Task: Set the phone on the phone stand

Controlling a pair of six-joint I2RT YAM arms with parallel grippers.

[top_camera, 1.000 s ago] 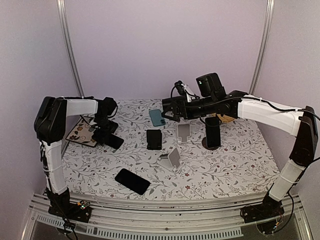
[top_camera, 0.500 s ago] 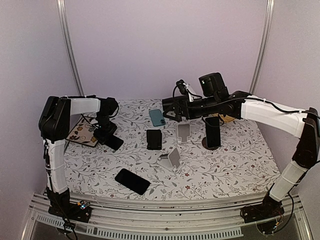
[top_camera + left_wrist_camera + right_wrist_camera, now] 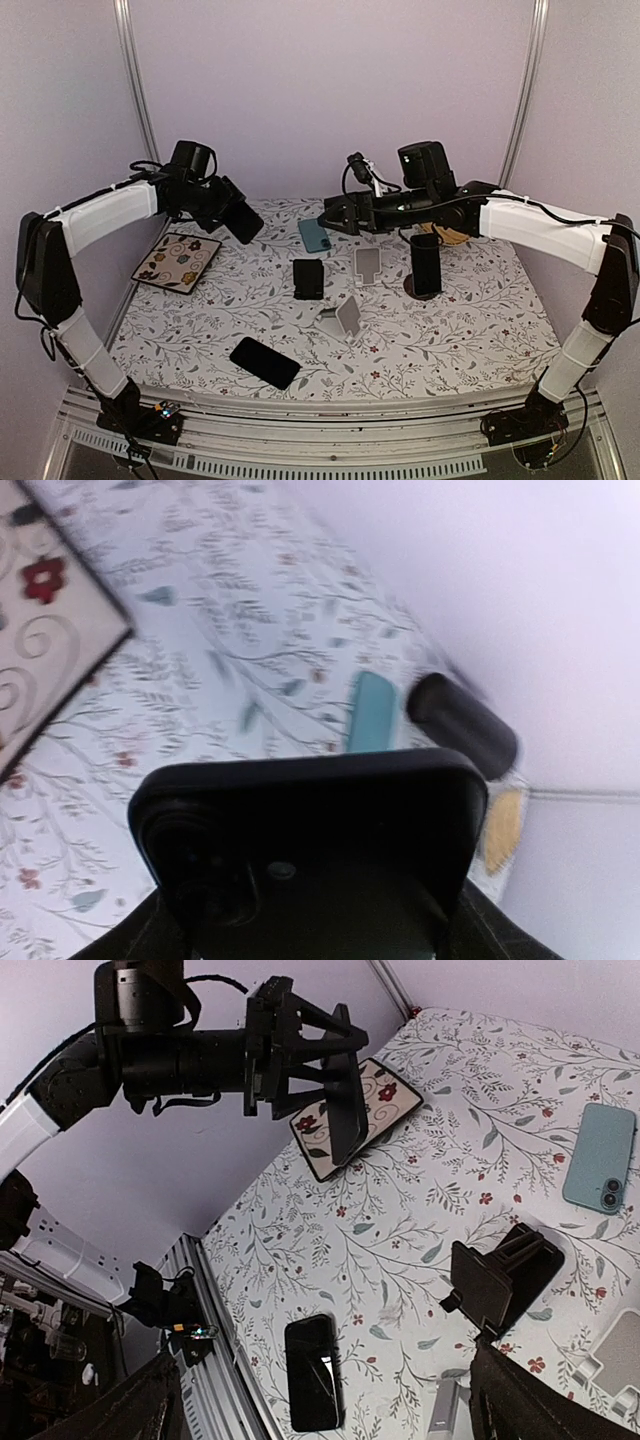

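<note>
The held phone's end sticks out past my left gripper, so my right gripper will next rise and tilt up toward it, closing on its free lower end (image 3: 247, 230) (image 3: 347, 1144).
My left gripper (image 3: 230, 210) hangs high over the back left of the table, shut on a black phone (image 3: 243, 222) across its width. In the left wrist view that phone (image 3: 310, 830) fills the bottom, camera side up, and hides most of the left gripper (image 3: 315, 935). A black phone stand (image 3: 308, 278), a pale grey stand (image 3: 368, 263) and a silver stand (image 3: 343, 318) sit mid-table. My right gripper (image 3: 335, 215) hovers open above the table's back centre, holding nothing. The right wrist view shows the left arm's phone (image 3: 345, 1110) and the black stand (image 3: 500, 1280).
A second black phone (image 3: 265, 362) lies near the front, and a teal phone (image 3: 313, 234) lies at the back. A floral slab (image 3: 178, 261) rests at the left. A tall black stand holding a dark phone (image 3: 425, 265) stands right of centre, before a wooden disc (image 3: 457, 237).
My left gripper closed on the black phone beside the floral slab and lifted it up and back, off the table. The right arm barely moved.
</note>
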